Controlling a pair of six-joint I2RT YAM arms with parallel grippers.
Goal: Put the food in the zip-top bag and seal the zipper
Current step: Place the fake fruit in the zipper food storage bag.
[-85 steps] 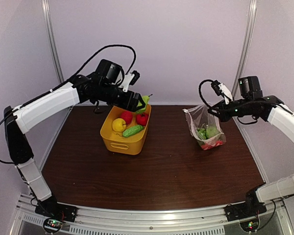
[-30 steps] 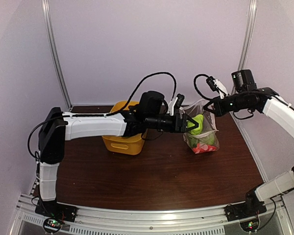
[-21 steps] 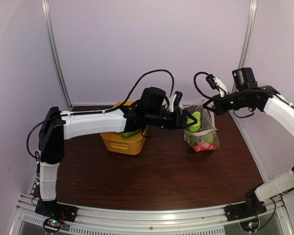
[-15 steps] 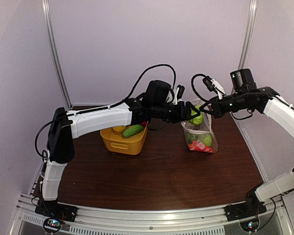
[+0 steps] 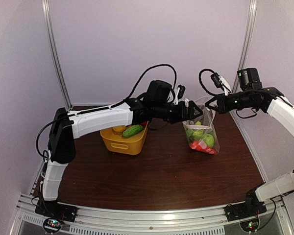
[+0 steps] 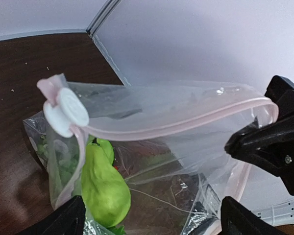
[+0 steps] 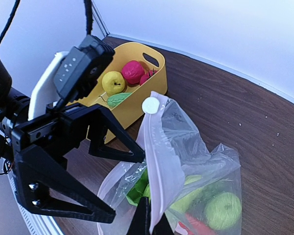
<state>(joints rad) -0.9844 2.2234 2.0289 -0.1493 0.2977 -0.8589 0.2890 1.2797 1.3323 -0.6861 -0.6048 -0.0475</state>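
The left gripper swings off the bag (image 5: 201, 131) and down onto the yellow fruit (image 5: 119, 129) next, as the fruit lies below it and to its left in the top view.
The clear zip-top bag (image 5: 201, 131) hangs from my right gripper (image 5: 209, 105), which is shut on its mouth edge (image 7: 147, 221). The mouth is held open. The pink zipper (image 6: 176, 125) runs along it, with a white slider (image 6: 66, 111) at one end. My left gripper (image 5: 195, 111) is open and empty at the bag's mouth (image 6: 152, 218). A green pear-shaped fruit (image 6: 103, 182) lies inside the bag with a green apple (image 7: 223, 210) and something red. In the yellow basket (image 5: 118, 142) are a cucumber (image 5: 133, 130), a yellow fruit (image 7: 112, 81) and a red fruit (image 7: 133, 72).
The basket stands left of the bag on the dark wooden table (image 5: 157, 176). My left arm (image 5: 103, 117) reaches across above the basket. Pale walls close in the back and sides.
My left gripper held the green pear at the bag's mouth and has let it go. The pear has dropped into the bag, and the bag has shifted slightly left.
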